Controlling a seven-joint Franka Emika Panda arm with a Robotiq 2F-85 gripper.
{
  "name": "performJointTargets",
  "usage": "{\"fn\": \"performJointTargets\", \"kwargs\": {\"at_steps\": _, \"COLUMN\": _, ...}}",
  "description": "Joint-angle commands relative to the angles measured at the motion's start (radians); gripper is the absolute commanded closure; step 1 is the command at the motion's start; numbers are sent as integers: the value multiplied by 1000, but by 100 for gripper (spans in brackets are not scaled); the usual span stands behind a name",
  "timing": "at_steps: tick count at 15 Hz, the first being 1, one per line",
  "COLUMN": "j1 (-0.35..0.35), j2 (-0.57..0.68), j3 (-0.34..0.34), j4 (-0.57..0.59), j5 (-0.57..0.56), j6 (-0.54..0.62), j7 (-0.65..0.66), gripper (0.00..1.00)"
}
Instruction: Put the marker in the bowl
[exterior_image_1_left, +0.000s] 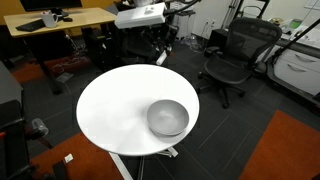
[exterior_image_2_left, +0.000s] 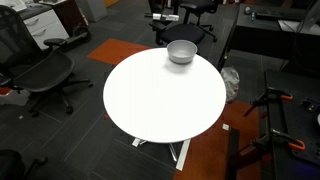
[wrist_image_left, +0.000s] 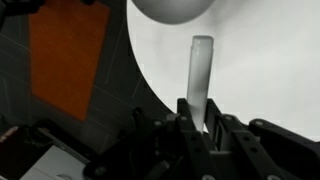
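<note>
Next, my gripper carries the marker toward the bowl, which still lies beyond the marker's tip, then lowers it inside its rim (exterior_image_1_left: 168, 118) (wrist_image_left: 173, 6).
In the wrist view my gripper (wrist_image_left: 196, 118) is shut on the lower end of the marker (wrist_image_left: 200, 70), a thin stick that looks pale grey here and points away from the fingers. The bowl (wrist_image_left: 175, 8), round and light grey, lies at the top edge of that view, beyond the marker's tip. It also stands near the rim of the round white table (exterior_image_1_left: 110, 100) in both exterior views (exterior_image_1_left: 168, 118) (exterior_image_2_left: 181, 51). The arm (exterior_image_1_left: 140, 15) is at the table's far side in an exterior view. The marker is a small white stick in the gripper in exterior view 1.
Black office chairs (exterior_image_1_left: 230, 55) (exterior_image_2_left: 40, 70) stand round the table. A wooden desk (exterior_image_1_left: 60, 20) is behind it. Orange carpet patches (exterior_image_1_left: 285, 150) (wrist_image_left: 65, 60) lie on the dark floor. The table's edge (wrist_image_left: 145, 80) runs under my gripper.
</note>
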Motion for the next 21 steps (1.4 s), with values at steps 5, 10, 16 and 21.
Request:
{"fn": "performJointTargets", "kwargs": {"at_steps": 5, "j1": -78, "j2": 26, "j3": -56, "j4": 1, "j5": -18, "j6": 26, "j7": 105, "gripper": 95}}
{"fn": "performJointTargets", "kwargs": {"at_steps": 10, "j1": -108, "j2": 103, "j3": -69, "j4": 27, "j5": -9, "j6": 60, "j7": 152, "gripper": 95}}
{"fn": "performJointTargets", "kwargs": {"at_steps": 16, "j1": -138, "j2": 181, "j3": -55, "j4": 32, "j5": 20, "j6": 78, "j7": 176, "gripper": 95}}
{"fn": "performJointTargets", "kwargs": {"at_steps": 21, "j1": -142, "j2": 240, "j3": -46, "j4": 37, "j5": 35, "j6": 96, "j7": 193, "gripper": 95}}
